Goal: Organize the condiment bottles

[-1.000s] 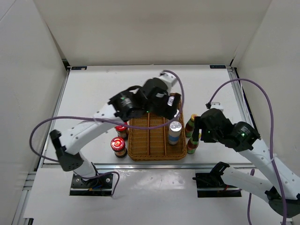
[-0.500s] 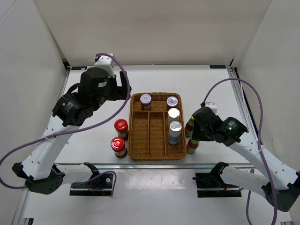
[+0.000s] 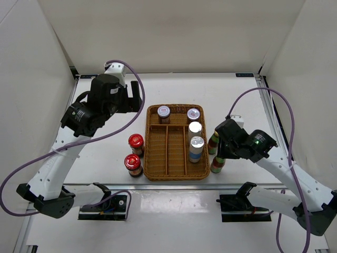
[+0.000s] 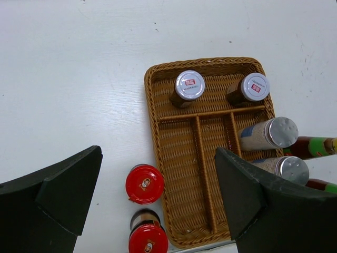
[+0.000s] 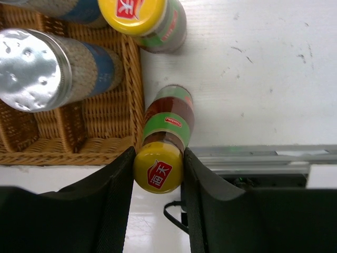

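The tray's middle lane is empty. My right gripper should next lift the nearer bottle, carry it outward over the shakers, lower it into the tray's middle lane's far end (image 3: 176,137) and then release it.
My right gripper (image 5: 158,166) is shut on the yellow cap of the nearer green-labelled sauce bottle (image 5: 167,124), which stands just right of the wicker tray (image 3: 168,153). The other yellow-capped bottle (image 3: 213,141) stands behind it. Two squat silver-lidded jars (image 4: 189,85) (image 4: 255,87) sit in the tray's far compartment. Two taller silver-lidded shakers (image 3: 195,128) (image 3: 197,143) stand in its right lane. Two red-lidded jars (image 3: 136,142) (image 3: 132,163) wait on the table left of the tray. High over the back left, my left gripper (image 3: 136,100) is open and holds nothing.
The tray's left and middle lanes (image 4: 179,142) hold nothing. A metal rail (image 5: 253,153) runs along the table's near edge, just in front of the held bottle. White walls enclose the table on three sides.
My left arm swung from over the tray up to the back left, staying open. My right gripper closed on the nearer sauce bottle's cap.
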Robot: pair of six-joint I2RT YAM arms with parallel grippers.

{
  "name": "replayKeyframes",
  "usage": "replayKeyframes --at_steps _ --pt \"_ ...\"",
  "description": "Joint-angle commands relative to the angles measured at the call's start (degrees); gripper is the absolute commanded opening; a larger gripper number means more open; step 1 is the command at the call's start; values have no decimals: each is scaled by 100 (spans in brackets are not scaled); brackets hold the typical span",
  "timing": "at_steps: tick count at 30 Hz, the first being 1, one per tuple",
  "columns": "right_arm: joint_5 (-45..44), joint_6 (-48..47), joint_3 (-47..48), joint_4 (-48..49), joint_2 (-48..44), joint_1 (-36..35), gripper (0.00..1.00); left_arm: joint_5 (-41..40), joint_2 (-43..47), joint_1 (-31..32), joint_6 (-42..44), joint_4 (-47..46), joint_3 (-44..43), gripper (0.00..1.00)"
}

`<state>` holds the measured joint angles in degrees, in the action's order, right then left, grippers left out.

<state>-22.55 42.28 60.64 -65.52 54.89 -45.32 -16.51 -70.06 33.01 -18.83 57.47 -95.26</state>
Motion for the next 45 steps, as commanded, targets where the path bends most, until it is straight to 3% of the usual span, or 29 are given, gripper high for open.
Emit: replayKeyframes --at_steps 1,4,16,27,36,45 --pt "-268 62 596 -373 4 -29 8 113 151 -85 108 97 -19 99" --pt "-268 -53 1352 -707 284 -29 1 218 212 -313 108 97 -19 99" --pt "162 -818 3681 -1174 1171 -29 0 421 318 -770 160 97 157 99" --pt "601 -1425 5702 -1288 2192 -82 0 474 423 -823 213 97 324 99" --pt "787 -1723 6363 -805 3157 -328 0 474 528 -823 265 97 430 99" --pt "734 -1960 6136 -33 3782 -548 0 307 581 -876 319 97 658 99"
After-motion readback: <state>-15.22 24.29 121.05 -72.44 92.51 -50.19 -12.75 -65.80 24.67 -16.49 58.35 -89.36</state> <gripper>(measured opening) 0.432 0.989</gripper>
